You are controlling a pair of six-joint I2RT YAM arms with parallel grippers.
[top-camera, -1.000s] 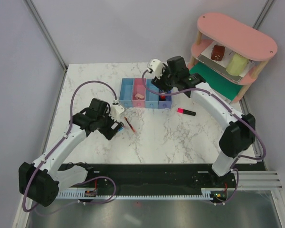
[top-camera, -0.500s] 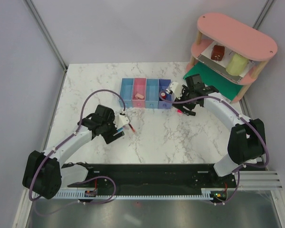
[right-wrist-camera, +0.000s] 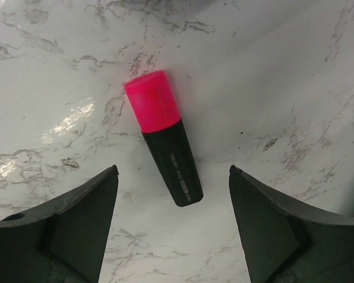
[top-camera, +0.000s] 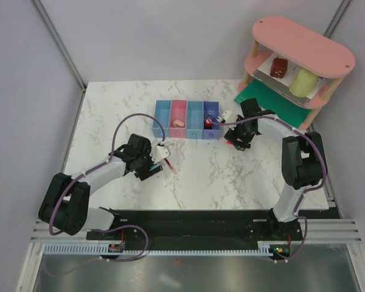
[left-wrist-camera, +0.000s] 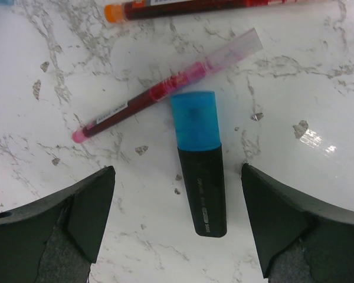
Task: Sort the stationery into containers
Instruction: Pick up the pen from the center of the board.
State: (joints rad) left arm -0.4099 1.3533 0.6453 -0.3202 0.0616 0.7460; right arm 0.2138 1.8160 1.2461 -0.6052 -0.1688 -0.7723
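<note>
My right gripper moves down slightly onto the black body of the pink-capped marker (right-wrist-camera: 173,164) next and closes. That marker's body already lies between its open fingers.
A black marker with a blue cap (left-wrist-camera: 200,171) lies on the marble table between the fingers of my open left gripper (left-wrist-camera: 176,177), untouched. A thin red pen (left-wrist-camera: 165,91) lies just beyond it, and a second red pen (left-wrist-camera: 194,6) at the top edge. My open right gripper (right-wrist-camera: 173,170) straddles a black marker with a pink cap (right-wrist-camera: 165,141), also untouched. In the top view the left gripper (top-camera: 155,165) is left of centre and the right gripper (top-camera: 236,141) is just right of the row of four bins (top-camera: 162,108). The pink bin holds a pinkish block (top-camera: 178,123). The darker blue bin (top-camera: 212,135) holds small red and black items.
A pink oval two-tier shelf (top-camera: 304,45) stands at the back right with a brown block (top-camera: 278,67) and a pale green cylinder (top-camera: 303,82) on its lower tier. A green mat (top-camera: 274,100) lies under it. Purple cables loop beside both arms.
My right gripper has left the darker blue bin and come down over the pink-capped marker. My left gripper has shifted right and lowered over the blue-capped marker.
</note>
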